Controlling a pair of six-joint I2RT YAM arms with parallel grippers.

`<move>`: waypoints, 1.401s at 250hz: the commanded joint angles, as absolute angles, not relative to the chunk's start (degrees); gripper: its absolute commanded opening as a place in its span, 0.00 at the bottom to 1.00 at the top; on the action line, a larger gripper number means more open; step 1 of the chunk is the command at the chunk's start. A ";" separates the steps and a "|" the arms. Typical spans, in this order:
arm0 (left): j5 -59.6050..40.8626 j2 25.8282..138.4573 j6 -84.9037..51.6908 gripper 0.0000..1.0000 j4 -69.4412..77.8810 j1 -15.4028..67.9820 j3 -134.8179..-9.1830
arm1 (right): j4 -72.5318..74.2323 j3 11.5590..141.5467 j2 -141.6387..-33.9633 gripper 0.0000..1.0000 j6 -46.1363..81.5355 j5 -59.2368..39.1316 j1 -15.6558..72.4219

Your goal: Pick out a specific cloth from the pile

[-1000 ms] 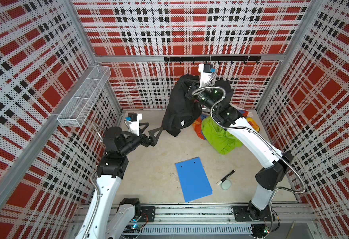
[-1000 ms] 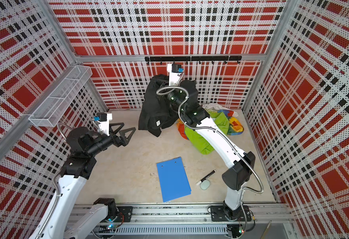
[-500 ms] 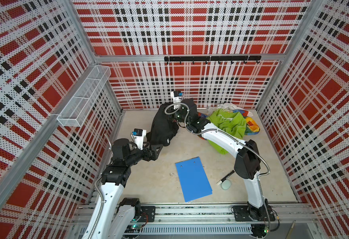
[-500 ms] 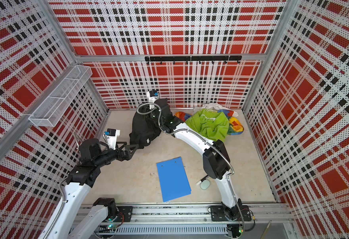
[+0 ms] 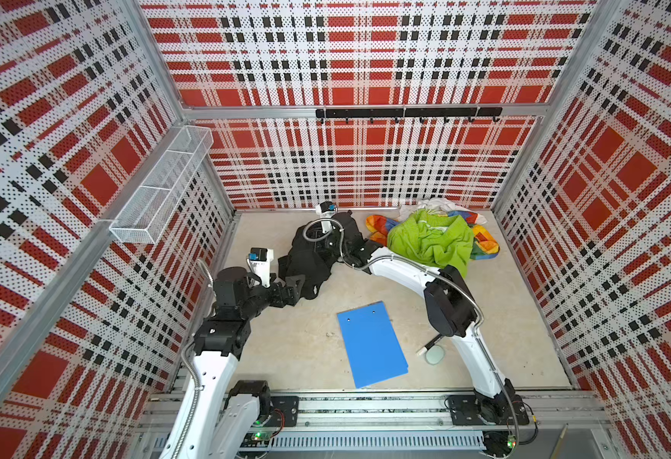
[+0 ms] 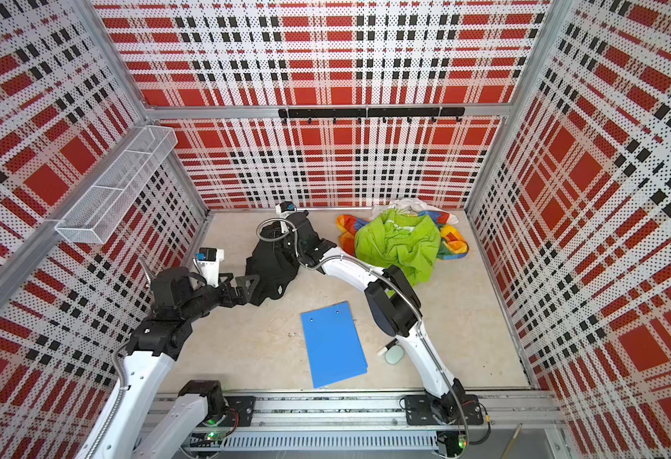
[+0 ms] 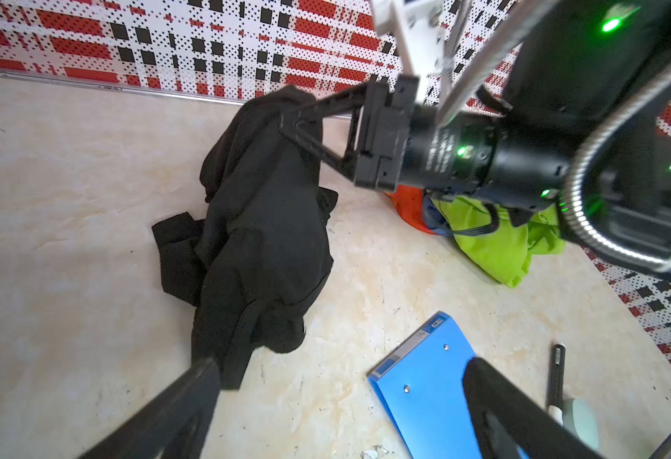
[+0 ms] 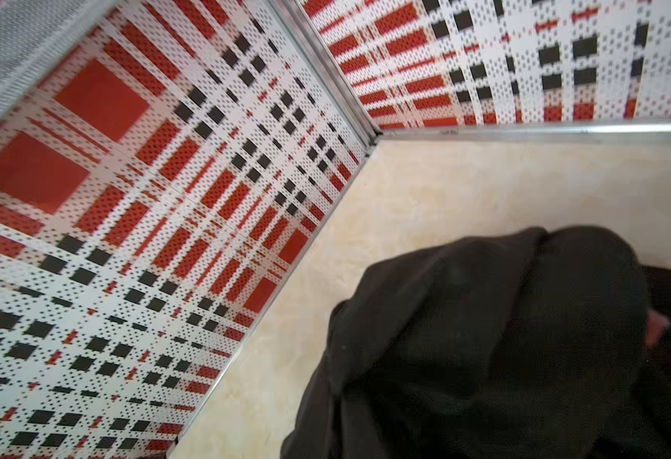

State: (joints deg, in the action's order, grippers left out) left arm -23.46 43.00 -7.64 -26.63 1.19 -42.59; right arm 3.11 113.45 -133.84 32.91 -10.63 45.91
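The cloth is clear of the pile, so my right gripper will move down toward its slumped lower folds and release its top fold.
The black cloth [image 5: 309,264] [image 6: 274,264] slumps on the floor left of the pile [image 5: 429,238] [image 6: 397,242] of lime-green, rainbow and white fabric, and apart from it. My right gripper [image 7: 289,118] is shut on the cloth's top fold and holds it up. In the right wrist view the cloth [image 8: 485,337] covers the fingers. My left gripper [image 7: 342,397] stands open, low at the cloth's near end [image 7: 246,258]. One of its fingers [image 7: 191,397] is beside the hem, with nothing between the fingers.
A blue board [image 5: 371,343] [image 6: 333,343] lies on the floor in front. A pen with a small pale round thing [image 5: 433,353] sits to its right, by the right arm. A wire basket [image 5: 163,190] hangs on the left wall, a hook rail [image 5: 405,113] on the back wall.
The right arm brought the black cloth down from high by the back wall and leftward to the floor. The left arm dropped and closed in on the cloth's near end.
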 commanded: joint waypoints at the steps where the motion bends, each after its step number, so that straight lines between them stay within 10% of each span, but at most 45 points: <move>1: -22.59 42.63 -7.29 0.99 -26.87 0.61 -43.80 | 3.31 116.10 -137.28 0.05 34.11 -10.90 45.88; 70: -22.19 43.09 -7.33 0.99 -26.86 0.59 -43.81 | -0.43 116.20 -144.61 0.06 35.90 -9.85 45.83; 136: -21.99 43.68 -7.38 0.99 -26.89 0.59 -43.85 | -1.11 114.29 -140.86 0.31 34.33 -10.16 45.83; 195: -21.58 45.08 -7.83 0.99 -26.85 0.62 -43.91 | 4.04 101.95 -126.91 0.63 31.62 -10.50 45.75; 350: 7.28 72.04 -22.77 0.99 -19.68 16.35 -55.62 | 8.37 60.73 -83.56 0.72 27.42 -1.27 41.12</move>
State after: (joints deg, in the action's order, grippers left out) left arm -1.93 64.71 -18.44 -23.57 15.05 -51.24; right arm 7.33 63.81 -88.88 29.10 -4.67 41.47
